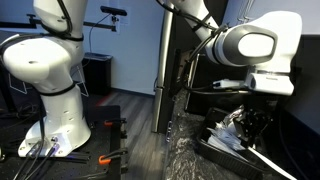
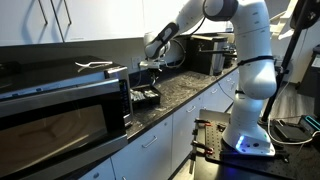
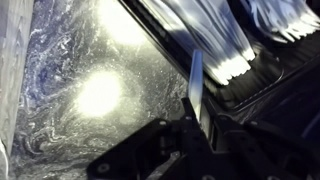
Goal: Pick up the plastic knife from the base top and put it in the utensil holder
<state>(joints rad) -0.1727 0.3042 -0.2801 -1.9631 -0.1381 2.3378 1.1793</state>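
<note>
The robot's gripper will next turn over the bin's compartment beside the speckled base top and go down to let go of the knife (image 3: 196, 85), because the knife is at an angle to the utensils there.
The pale plastic knife (image 3: 196, 85) stands between my gripper's (image 3: 195, 125) fingers, its blade reaching up along the rim of the utensil holder (image 3: 165, 45). The holder is a black low-walled bin with several white utensils (image 3: 225, 45) lying in it. The gripper is shut on the knife, over the edge between the bin and the speckled base top (image 3: 70, 100). In both exterior views the gripper (image 1: 250, 125) (image 2: 150, 75) hangs just above the bin (image 1: 215, 150) (image 2: 147, 98) on the counter (image 1: 185, 140) (image 2: 190, 90).
A microwave (image 2: 60, 115) stands beside the bin on the counter. A black appliance (image 2: 205, 55) sits further along the counter. A tall black cabinet (image 1: 185, 50) rises behind the bin. My own white base (image 1: 55, 70) stands on a black table.
</note>
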